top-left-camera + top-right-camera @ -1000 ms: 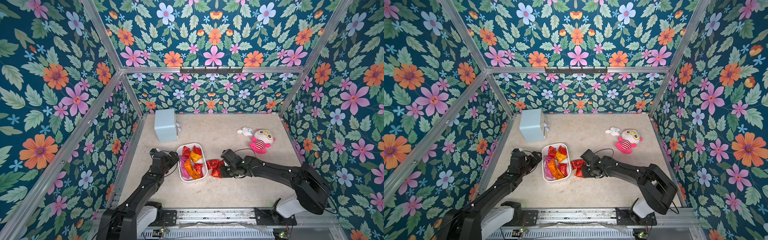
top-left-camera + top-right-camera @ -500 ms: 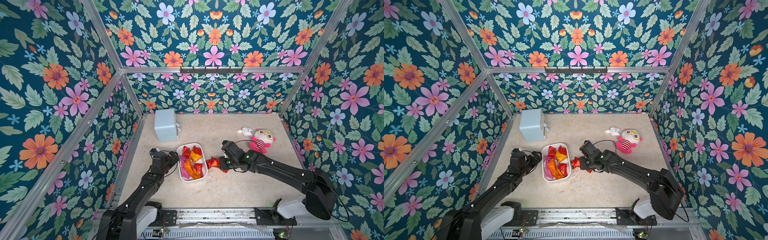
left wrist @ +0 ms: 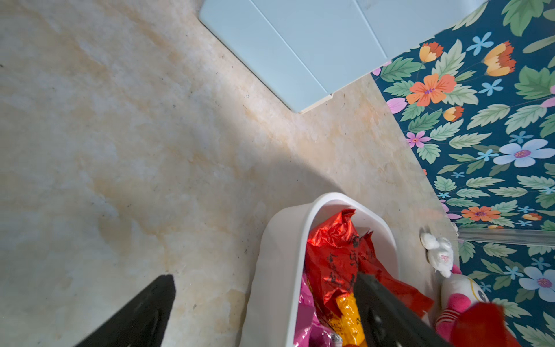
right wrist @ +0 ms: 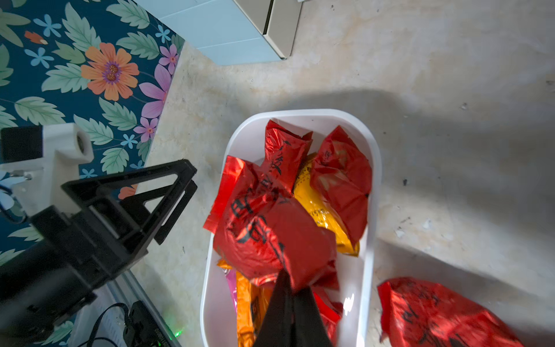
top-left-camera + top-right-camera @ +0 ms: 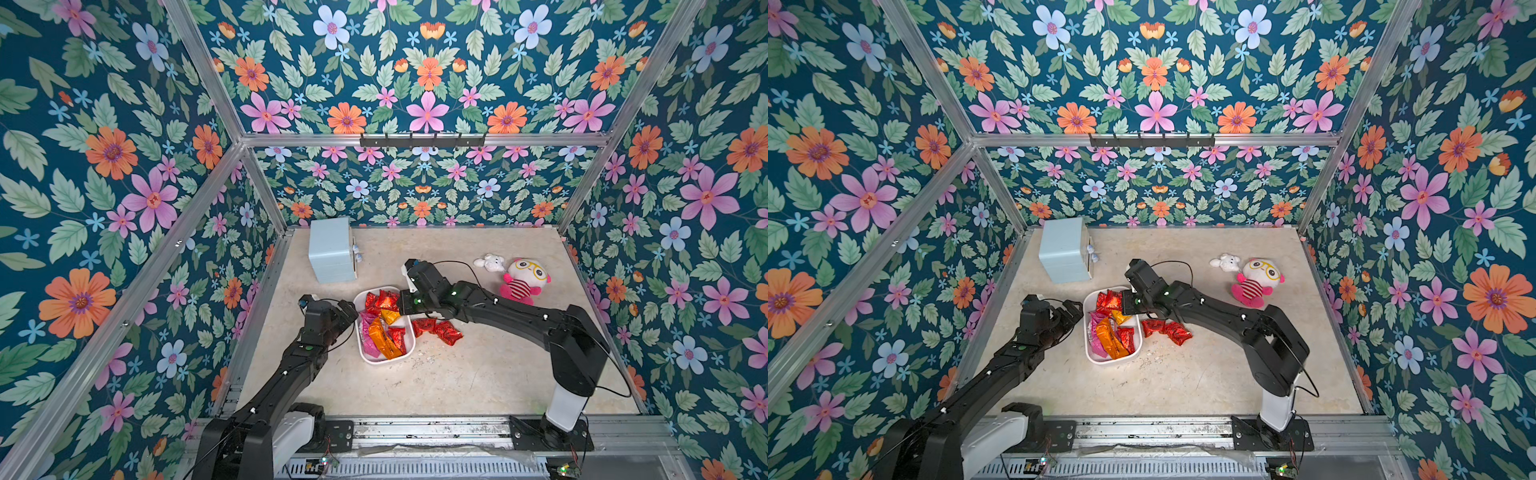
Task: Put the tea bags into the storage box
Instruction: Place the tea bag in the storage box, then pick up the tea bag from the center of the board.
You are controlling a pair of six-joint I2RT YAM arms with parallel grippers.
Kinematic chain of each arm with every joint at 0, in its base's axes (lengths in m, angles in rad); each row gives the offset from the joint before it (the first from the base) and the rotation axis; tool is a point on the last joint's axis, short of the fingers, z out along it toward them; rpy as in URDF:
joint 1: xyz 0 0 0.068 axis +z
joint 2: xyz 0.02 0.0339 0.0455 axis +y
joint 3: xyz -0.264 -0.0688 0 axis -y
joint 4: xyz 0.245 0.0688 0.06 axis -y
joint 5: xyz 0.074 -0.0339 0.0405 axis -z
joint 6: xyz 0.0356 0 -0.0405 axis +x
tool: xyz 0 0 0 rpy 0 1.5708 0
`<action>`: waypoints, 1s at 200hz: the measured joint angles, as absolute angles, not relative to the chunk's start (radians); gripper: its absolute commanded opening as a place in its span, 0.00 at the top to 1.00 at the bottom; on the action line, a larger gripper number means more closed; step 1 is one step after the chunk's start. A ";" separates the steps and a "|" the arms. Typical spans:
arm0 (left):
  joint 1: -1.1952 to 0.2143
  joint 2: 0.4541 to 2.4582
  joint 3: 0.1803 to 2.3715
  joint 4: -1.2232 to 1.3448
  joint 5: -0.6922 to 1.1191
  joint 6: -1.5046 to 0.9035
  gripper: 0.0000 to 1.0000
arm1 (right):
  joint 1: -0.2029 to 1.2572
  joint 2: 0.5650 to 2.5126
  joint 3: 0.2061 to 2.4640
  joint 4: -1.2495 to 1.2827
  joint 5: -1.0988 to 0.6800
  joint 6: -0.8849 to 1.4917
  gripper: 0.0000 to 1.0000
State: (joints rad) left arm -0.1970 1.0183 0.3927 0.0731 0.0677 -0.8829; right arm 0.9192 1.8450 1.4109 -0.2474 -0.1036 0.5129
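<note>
The red tea bag dangling over the others goes down toward the far half of the storage box below my right gripper next, and my right gripper releases it.
The storage box [image 5: 384, 360] is a white tray near the table's left side, holding several red, pink and orange tea bags [image 5: 380, 332]. My right gripper [image 4: 289, 282] hangs over the box's far end, shut on a red tea bag [image 4: 270, 237] that dangles above the ones inside. Two more red tea bags [image 5: 436, 329] lie on the table just right of the box, also seen in a top view [image 5: 1165, 329]. My left gripper [image 3: 264, 276] is open at the box's left wall [image 3: 279, 270], one finger outside it and one over the contents.
A pale blue drawer box [image 5: 332, 255] stands at the back left, close behind the storage box. A pink plush doll [image 5: 521, 280] and a small white plush [image 5: 490, 262] lie at the back right. Flowered walls close in the table on three sides.
My right gripper has lifted a red tea bag off the table and carried it left, over the storage box. The left arm has stayed put.
</note>
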 measured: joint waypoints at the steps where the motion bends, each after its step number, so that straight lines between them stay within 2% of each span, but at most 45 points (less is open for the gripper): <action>1: -0.197 1.018 0.393 0.072 0.068 -0.883 0.01 | 0.920 1.848 1.414 -0.247 -0.103 0.513 1.00; 58: -0.197 1.016 0.395 0.046 0.049 -0.864 0.01 | 0.943 1.953 1.447 -0.262 -0.073 0.530 1.00; 95: -0.197 1.028 0.406 0.046 0.050 -0.864 0.01 | 0.954 1.937 1.430 -0.266 -0.052 0.549 0.66; 122: -0.197 1.032 0.410 0.047 0.056 -0.864 0.01 | 0.953 1.873 1.405 -0.267 -0.033 0.549 0.51; 200: -0.229 1.052 0.412 0.085 0.120 -0.853 0.01 | 0.917 1.762 1.316 -0.381 0.137 0.545 0.49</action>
State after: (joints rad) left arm -0.2287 1.0515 0.4122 0.0853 0.1196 -0.8532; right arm 0.9169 1.7618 1.3155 -0.3813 0.1371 0.5446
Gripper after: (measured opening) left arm 0.993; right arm 0.514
